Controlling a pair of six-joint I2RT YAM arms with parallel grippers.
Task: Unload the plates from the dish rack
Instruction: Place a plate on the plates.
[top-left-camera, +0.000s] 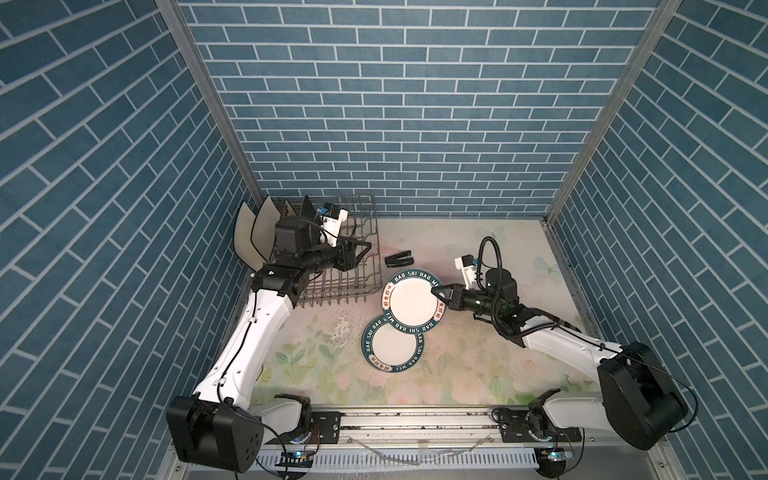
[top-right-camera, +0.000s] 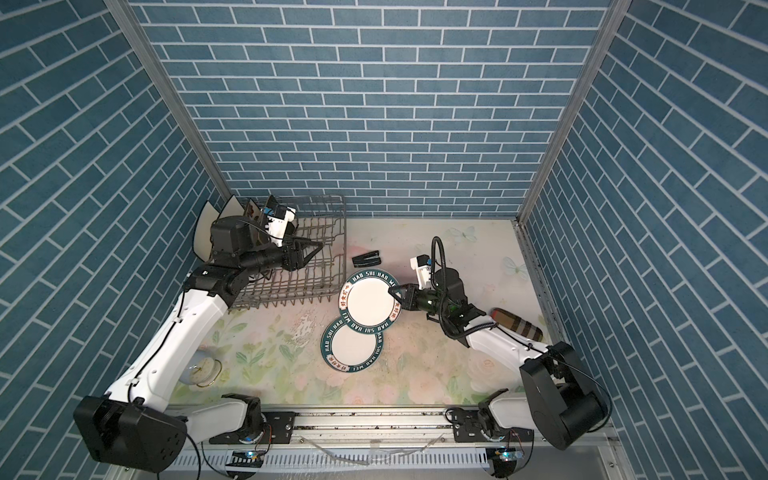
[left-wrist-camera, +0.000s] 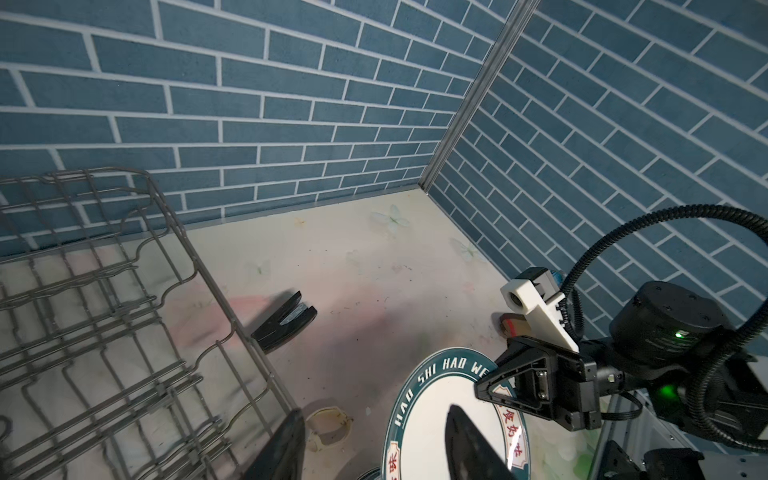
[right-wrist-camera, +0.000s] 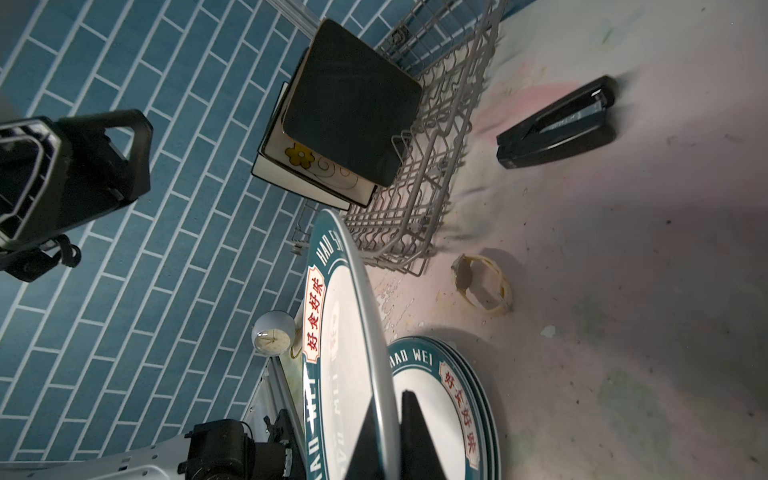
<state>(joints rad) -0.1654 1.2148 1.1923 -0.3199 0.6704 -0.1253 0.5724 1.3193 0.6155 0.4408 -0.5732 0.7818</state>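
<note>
My right gripper should next draw back, lower its plate onto the stack of like plates and release it, as the plate hangs past the stack's far edge.
My right gripper (top-left-camera: 436, 289) (right-wrist-camera: 390, 440) is shut on the rim of a round white plate with a lettered teal rim (top-left-camera: 413, 303) (right-wrist-camera: 353, 332). It holds that plate above the table, over the far edge of a stack of like plates (top-left-camera: 390, 347) (right-wrist-camera: 432, 407). The grey wire dish rack (top-left-camera: 379, 257) (left-wrist-camera: 232, 316) stands at the back left. Square plates stand on edge at its left end: cream ones (top-left-camera: 249, 232), a flowered one (right-wrist-camera: 316, 166) and a black one (right-wrist-camera: 353, 99). My left gripper (top-left-camera: 365, 249) (left-wrist-camera: 374, 453) hangs open above the rack's bare right half, holding nothing.
A black stapler (top-left-camera: 399, 259) (left-wrist-camera: 284, 322) lies just right of the rack. A cream ring (right-wrist-camera: 484, 286) lies by the rack's front corner. A small white clock (top-right-camera: 203, 368) sits at the front left and a plaid roll (top-right-camera: 517, 324) behind my right arm. Brick walls close three sides.
</note>
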